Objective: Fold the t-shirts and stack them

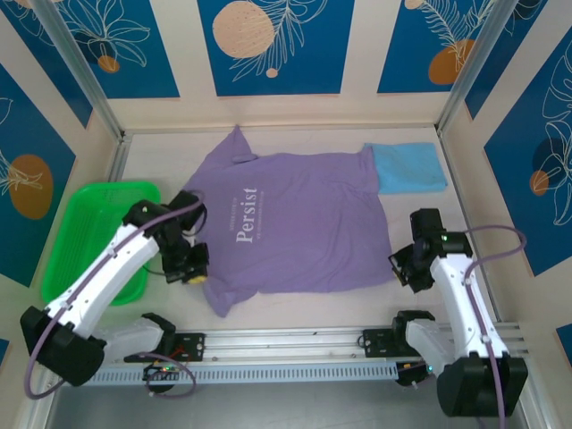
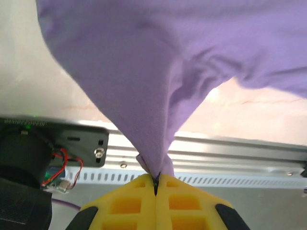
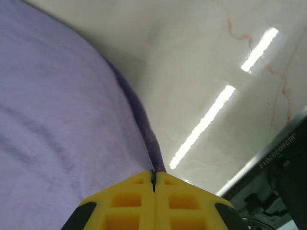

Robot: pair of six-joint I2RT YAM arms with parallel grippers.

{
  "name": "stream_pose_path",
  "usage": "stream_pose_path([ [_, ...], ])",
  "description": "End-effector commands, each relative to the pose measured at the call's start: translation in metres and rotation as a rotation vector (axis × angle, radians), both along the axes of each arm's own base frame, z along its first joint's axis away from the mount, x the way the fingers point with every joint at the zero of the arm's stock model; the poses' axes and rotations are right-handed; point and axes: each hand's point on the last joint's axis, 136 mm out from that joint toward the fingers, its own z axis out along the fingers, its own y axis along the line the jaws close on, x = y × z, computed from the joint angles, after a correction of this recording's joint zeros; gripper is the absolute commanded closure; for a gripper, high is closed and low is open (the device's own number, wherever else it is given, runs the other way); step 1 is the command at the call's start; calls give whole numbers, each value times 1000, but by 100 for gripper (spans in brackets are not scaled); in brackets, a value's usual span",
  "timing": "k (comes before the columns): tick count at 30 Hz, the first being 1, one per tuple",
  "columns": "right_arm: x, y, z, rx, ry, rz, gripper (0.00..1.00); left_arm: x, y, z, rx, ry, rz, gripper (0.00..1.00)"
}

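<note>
The near part of the purple shirt lies unfolded, so my right gripper needs to carry the near corner of the purple shirt's hem outward along the hem [image 1: 386,231] [image 3: 98,52] and let it go short of the blue t-shirt.
A lavender-purple t-shirt [image 1: 295,228] with white "Persist" lettering lies spread across the middle of the table, collar to the left. My left gripper [image 1: 195,271] is shut on its near-left edge; in the left wrist view the purple cloth [image 2: 158,96] rises in a peak out of the closed yellow fingertips [image 2: 136,189]. My right gripper [image 1: 402,268] is shut on the shirt's near-right hem [image 3: 152,143], which runs straight into the closed jaws. A light sky-blue t-shirt [image 1: 409,167], folded into a small rectangle, sits at the far right, touching the purple shirt's corner.
A bright green plastic tray [image 1: 94,223] sits at the left, partly under my left arm. An aluminium rail [image 1: 286,341] runs along the near edge. Patterned walls enclose the table on three sides.
</note>
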Motion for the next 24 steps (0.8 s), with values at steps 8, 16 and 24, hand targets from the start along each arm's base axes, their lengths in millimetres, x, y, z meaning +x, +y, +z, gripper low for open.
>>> stream_pose_path([
  [8, 111, -16, 12, -110, -4, 65, 100, 143, -9, 31, -128, -228, 46, 100],
  [16, 172, -30, -18, -158, 110, 128, 100, 247, 11, 6, -124, -248, 148, 100],
  [24, 217, -33, -20, -80, 97, 174, 44, 304, 32, 10, -41, -315, 220, 33],
])
